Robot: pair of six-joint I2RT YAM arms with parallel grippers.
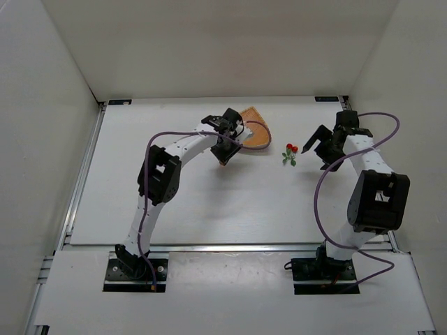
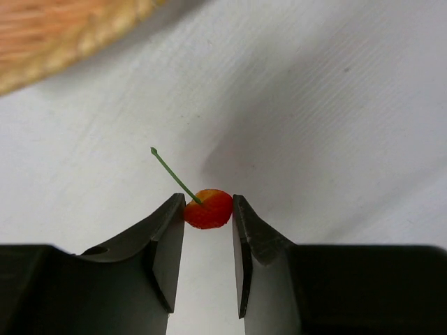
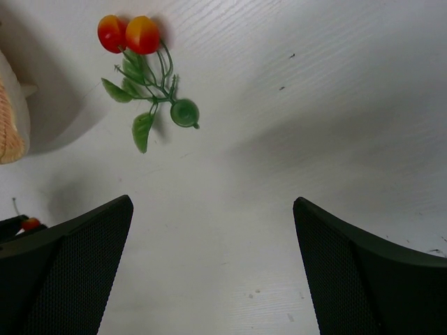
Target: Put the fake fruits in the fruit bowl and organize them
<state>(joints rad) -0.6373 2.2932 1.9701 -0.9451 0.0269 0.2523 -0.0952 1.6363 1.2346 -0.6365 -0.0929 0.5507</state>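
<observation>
The red berry (image 2: 208, 209) hangs short of the bowl's rim, so I will lift my left gripper and swing it outward over the woven bottom of the fruit bowl (image 2: 52, 28) to let the berry go.
My left gripper (image 2: 208, 204) is shut on the single red berry (image 2: 208, 209), pinching it at the fingertips with its thin green stem pointing up and left. It hangs over the white table just near of the tan fruit bowl (image 2: 49, 38). From above, the left gripper (image 1: 225, 155) is at the near-left rim of the bowl (image 1: 256, 132). The berry cluster with green leaves (image 1: 290, 153) lies on the table between bowl and right gripper (image 1: 320, 151). The right gripper (image 3: 213, 202) is open and empty, with the cluster (image 3: 143, 42) ahead to its left.
White walls enclose the table on the left, back and right. In the right wrist view the bowl's edge (image 3: 10, 122) shows at the far left, with the left gripper's held berry (image 3: 29, 224) below it.
</observation>
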